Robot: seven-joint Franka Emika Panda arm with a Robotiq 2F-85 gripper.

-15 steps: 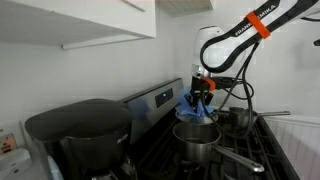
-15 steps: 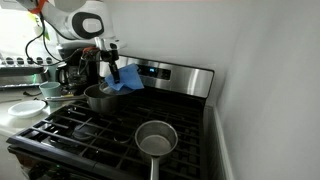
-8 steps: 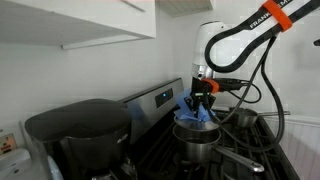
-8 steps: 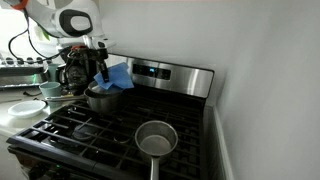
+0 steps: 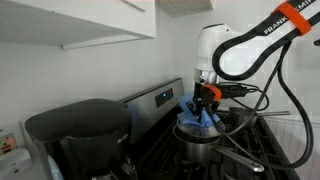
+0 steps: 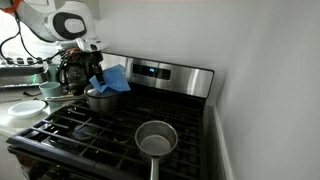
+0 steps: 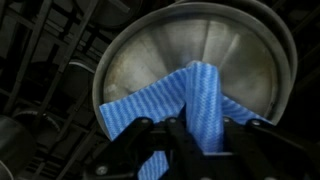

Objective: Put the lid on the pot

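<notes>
My gripper moves down slightly toward the steel pot's opening (image 5: 194, 131) (image 7: 190, 60) below it next and releases the blue cloth there, since the cloth already hangs over the pot.
The lid is steel, with a light-blue floppy cloth (image 7: 200, 100) on it. My gripper (image 7: 196, 135) is shut on the cloth and holds it right over the steel pot (image 7: 170, 50), whose shiny lid fills the wrist view. In an exterior view the cloth (image 5: 200, 117) hangs from the gripper (image 5: 205, 103) onto the pot's rim (image 5: 196, 137). In an exterior view the cloth (image 6: 116, 78) drapes over the pot (image 6: 103, 99) at the stove's back burner, with the gripper (image 6: 98, 80) shut on it from above.
A smaller steel saucepan (image 6: 155, 139) sits on the front burner of the black stove (image 6: 100, 135). A big black appliance (image 5: 80, 130) stands on the counter beside the stove. Bowls and dishes (image 6: 35, 98) lie on the counter. The stove's back panel (image 6: 165, 75) is behind the pot.
My gripper has lowered with the cloth towards the pot and shifted across it. The cloth now hangs onto the lid, over the pot.
</notes>
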